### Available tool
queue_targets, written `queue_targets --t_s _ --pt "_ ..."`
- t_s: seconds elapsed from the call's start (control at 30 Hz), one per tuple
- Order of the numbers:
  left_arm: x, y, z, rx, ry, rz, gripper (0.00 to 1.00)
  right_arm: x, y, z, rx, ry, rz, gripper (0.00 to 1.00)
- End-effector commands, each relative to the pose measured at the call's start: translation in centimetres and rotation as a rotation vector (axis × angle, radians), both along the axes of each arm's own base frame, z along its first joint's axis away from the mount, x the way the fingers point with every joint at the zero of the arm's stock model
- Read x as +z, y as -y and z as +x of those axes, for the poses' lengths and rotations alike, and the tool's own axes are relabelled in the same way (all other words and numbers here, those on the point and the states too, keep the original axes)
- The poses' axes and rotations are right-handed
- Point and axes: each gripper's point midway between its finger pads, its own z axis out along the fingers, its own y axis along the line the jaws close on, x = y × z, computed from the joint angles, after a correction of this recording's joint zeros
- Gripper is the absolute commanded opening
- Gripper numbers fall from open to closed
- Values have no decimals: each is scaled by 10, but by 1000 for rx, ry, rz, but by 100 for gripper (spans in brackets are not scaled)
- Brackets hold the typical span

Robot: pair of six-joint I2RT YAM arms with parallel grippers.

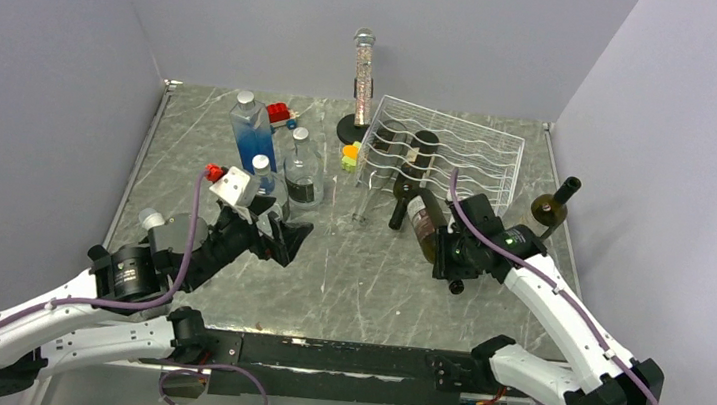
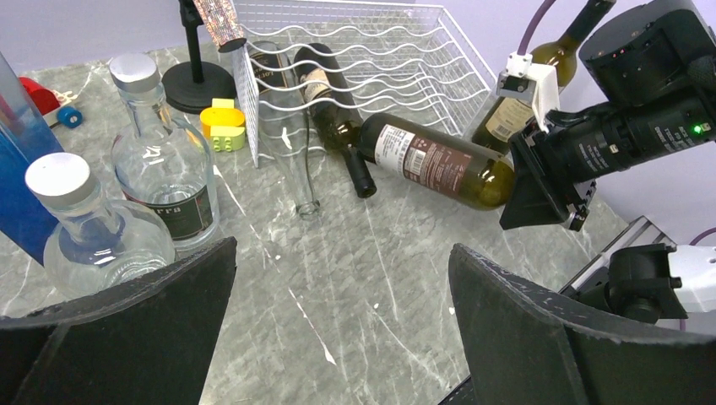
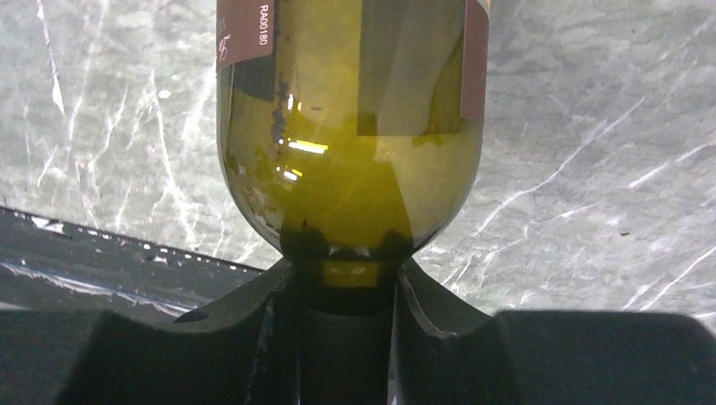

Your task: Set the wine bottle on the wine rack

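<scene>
The cradle (image 1: 447, 162) beside the dark bottle is empty, so my right gripper will turn and push outward to release the slanting green bottle there.
The white wire wine rack (image 1: 461, 148) stands at the back right of the table and also shows in the left wrist view (image 2: 397, 51). A dark bottle (image 1: 417, 163) and a clear glass bottle (image 2: 283, 126) lie in its cradles with their necks sticking out at the front. My right gripper (image 1: 447, 254) is shut on the neck of a green wine bottle (image 1: 425, 225) with a maroon label (image 2: 422, 159). The bottle lies nearly level just in front of the rack, base toward it. In the right wrist view its shoulder (image 3: 346, 152) narrows between my fingers. My left gripper (image 1: 280, 240) is open and empty over bare table (image 2: 342, 329).
A tall blue bottle (image 1: 251, 131) and two clear capped bottles (image 1: 303, 172) (image 1: 262, 177) stand beyond my left gripper. A glitter lamp (image 1: 361, 82), a red toy (image 1: 279, 114) and yellow-green blocks (image 1: 349, 156) sit at the back. Another green bottle (image 1: 553, 205) stands right of the rack.
</scene>
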Motion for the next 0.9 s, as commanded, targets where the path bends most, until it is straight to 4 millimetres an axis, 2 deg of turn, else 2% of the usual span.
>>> queue_targets --t_s 0.0,0.17,0.53,0.63,0.87 --pt "15 0 2 5 22 -26 99 6 -2 31 -103 102 105 0" --pt "15 3 2 -3 24 -25 99 -4 11 38 -174 119 118 0" --pt "14 8 1 -20 17 -19 99 6 23 71 -302 346 213 0" --pt "14 8 1 -22 16 -17 99 4 29 78 -355 390 210 0" --pt "14 12 1 -29 7 -19 99 2 29 99 -424 518 277 0"
